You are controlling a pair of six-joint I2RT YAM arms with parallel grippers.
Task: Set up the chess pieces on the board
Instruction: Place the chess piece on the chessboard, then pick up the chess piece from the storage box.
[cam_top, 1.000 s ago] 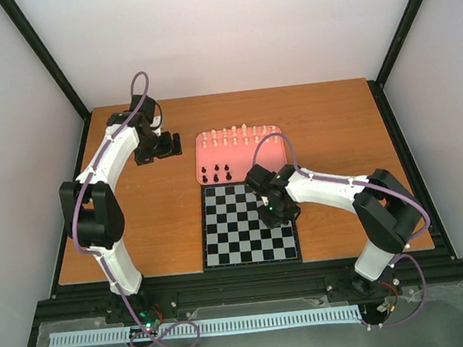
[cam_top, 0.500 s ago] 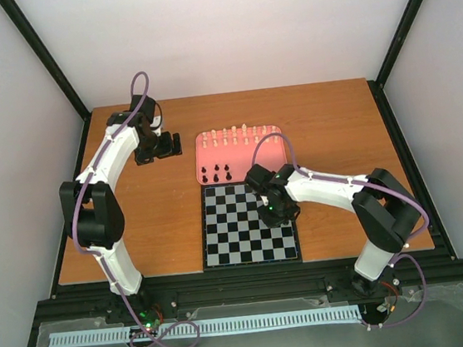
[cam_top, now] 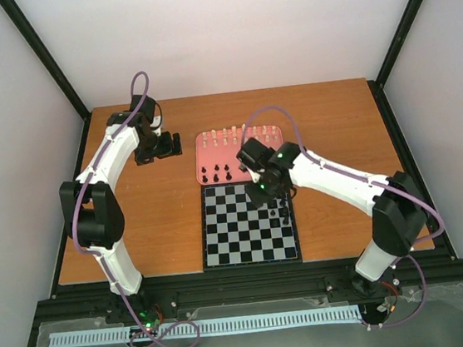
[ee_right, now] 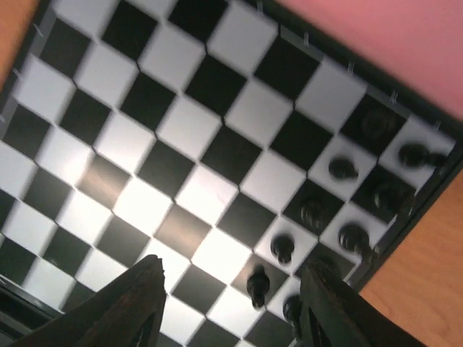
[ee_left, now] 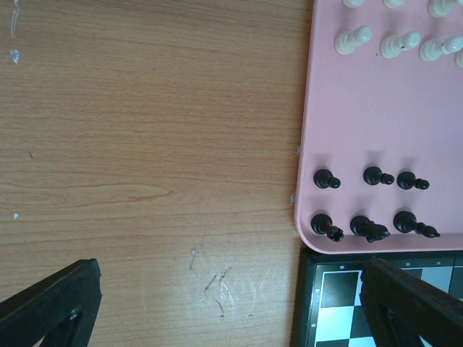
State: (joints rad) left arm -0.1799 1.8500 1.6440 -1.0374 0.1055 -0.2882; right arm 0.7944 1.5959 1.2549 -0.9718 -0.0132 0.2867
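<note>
My right gripper isn't holding anything and should next reach outward, to the left in the top view, over the closest far-row black piece, and lower around it. That piece still has to be placed.
The board lies at the near middle of the table. Several black chess pieces stand in two rows along its right edge. My right gripper hovers over the board's far right part, open, with nothing between its fingers. More black pieces and cream-white pieces stand on the pink tray behind the board. My left gripper hangs over bare wood left of the tray, open and empty. One board corner shows by its right finger.
The tray's near edge touches the board's far border. Bare wooden tabletop stretches left of the tray and board. Black frame posts and white walls close in the table on three sides.
My right gripper has opened, let go of a black piece at the board's right edge, and drawn back toward the far side of the board. The left arm has not moved.
</note>
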